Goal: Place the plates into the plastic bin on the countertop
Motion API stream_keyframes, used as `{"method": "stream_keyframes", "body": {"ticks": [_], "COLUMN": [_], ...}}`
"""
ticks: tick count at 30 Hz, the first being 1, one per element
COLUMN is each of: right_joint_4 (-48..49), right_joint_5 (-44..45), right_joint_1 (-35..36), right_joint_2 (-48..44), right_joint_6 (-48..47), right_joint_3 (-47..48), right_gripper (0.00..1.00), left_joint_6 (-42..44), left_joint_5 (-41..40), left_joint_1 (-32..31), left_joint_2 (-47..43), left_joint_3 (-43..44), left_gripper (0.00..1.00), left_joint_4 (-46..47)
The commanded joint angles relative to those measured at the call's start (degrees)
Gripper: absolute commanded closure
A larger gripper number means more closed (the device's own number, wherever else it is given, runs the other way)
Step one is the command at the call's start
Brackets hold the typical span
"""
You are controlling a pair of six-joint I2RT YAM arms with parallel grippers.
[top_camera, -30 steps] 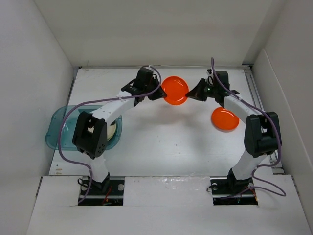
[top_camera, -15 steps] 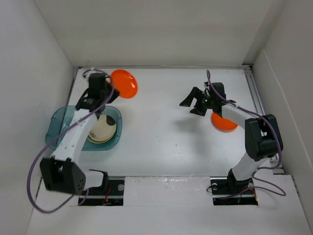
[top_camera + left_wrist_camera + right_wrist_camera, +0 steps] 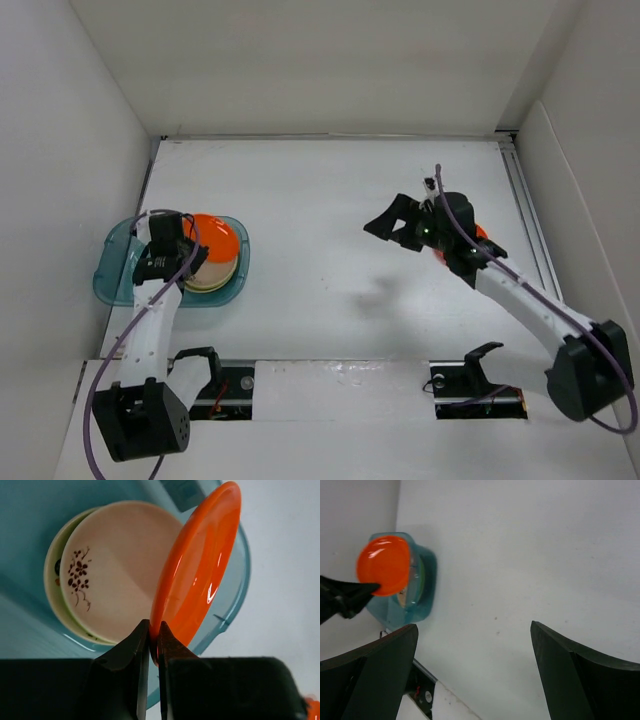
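Next, I move my right gripper down toward the rail, onto the orange plate's rail-side rim (image 3: 485, 235), since that lies below it, to its right in the top view.
The teal plastic bin (image 3: 118, 262) sits at the left of the white countertop (image 3: 320, 200). It holds a stack of plates topped by a cream plate with dark marks (image 3: 115, 575). My left gripper (image 3: 183, 243) is shut on the rim of an orange plate (image 3: 197, 570), which hangs tilted on edge over that stack. My right gripper (image 3: 393, 230) hovers open above the table's right half, nothing between its fingers (image 3: 580, 680). A second orange plate (image 3: 482, 234) lies mostly hidden under the right arm. The right wrist view shows the held orange plate (image 3: 384, 565) over the bin (image 3: 422, 595).
White walls close in the table on the left, back and right. A metal rail (image 3: 525, 210) runs along the right edge. The arm bases (image 3: 210, 385) stand at the near edge with purple cables looping off both arms.
The left arm has swung the orange plate from the back middle of the table to above the bin. The right gripper opened, let go of that plate and drew back.
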Motion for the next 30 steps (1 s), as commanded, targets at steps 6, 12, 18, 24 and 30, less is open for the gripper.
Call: {"method": "stream_keyframes", "body": {"ticks": [6,12,18,24,30], "right_joint_4": [-8.9,-10.9,-15.0,-20.9,-19.5], "right_joint_5": [8.1,10.4,15.4,21.8,22.4], "right_joint_1": [1.4,1.3,-2.0,-11.2,-22.3], "right_joint_2": [-16.4,-27.6,-33.2,-34.1,-28.5], "right_joint_6": [-1.9,-2.5,0.4,11.1,14.3], "right_joint_3": [1.6,-0.8,-4.2,-12.2,-17.0], "right_gripper": [0.00,0.00,0.00,0.00,0.00], "left_joint_6": [-1.3,-1.3,2.1,8.0,6.8], "left_joint_5": [-0.4,0.1,3.7,19.4,13.8], "left_joint_1": [0.2,0.2,0.2,-1.6,-29.1], "left_joint_2": [-3.5,-4.7,-7.1,-5.4,11.3], "left_joint_3": [-2.3,-1.8,1.0,6.4,18.5], "left_gripper": [0.97,0.00,0.00,0.00,0.00], "left_joint_4": [0.6,0.1,0.6,9.6,17.5]}}
